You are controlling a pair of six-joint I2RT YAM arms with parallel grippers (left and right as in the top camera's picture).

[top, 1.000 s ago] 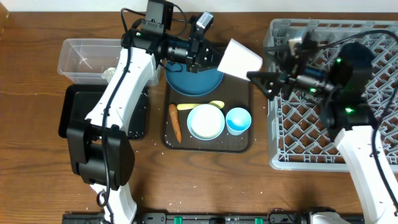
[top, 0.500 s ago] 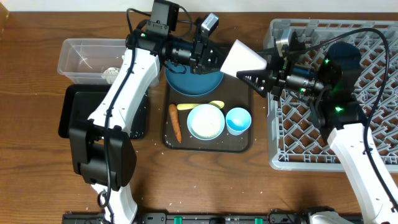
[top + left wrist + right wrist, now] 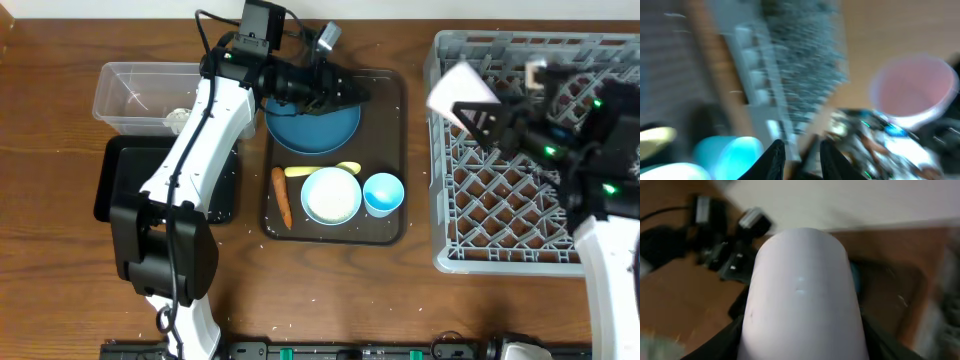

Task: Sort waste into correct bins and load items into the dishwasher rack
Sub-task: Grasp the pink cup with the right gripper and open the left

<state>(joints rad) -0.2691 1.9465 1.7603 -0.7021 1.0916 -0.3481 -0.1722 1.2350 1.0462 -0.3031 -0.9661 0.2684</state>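
I will tilt my right gripper downward, and then I will move it back and down into the dishwasher rack's near corner (image 3: 474, 230) by the serving tray.
My right gripper (image 3: 482, 116) is shut on the pale pink cup (image 3: 462, 95), which it holds tilted above the left edge of the grey dishwasher rack (image 3: 520, 220). The cup (image 3: 802, 290) fills the right wrist view, with a dark finger on each side of it. The left gripper (image 3: 355, 92) hovers over the dark blue plate (image 3: 312, 130), its jaws a little apart with nothing between them. The blurred left wrist view shows that gripper (image 3: 802, 150), the pink cup (image 3: 914, 87) away from it and the light blue cup (image 3: 727, 152).
On the brown serving tray (image 3: 385, 100) lie an orange carrot (image 3: 282, 196), a pale yellow spoon (image 3: 348, 167), a light blue bowl (image 3: 331, 195) and the light blue cup (image 3: 383, 192). The clear tub (image 3: 140, 95) holds white paper scraps (image 3: 178, 117). Below it sits the black tray (image 3: 125, 180).
The pink cup passed from the left gripper to the right one. The right arm carried it rightward over the rack, and the left gripper opened.
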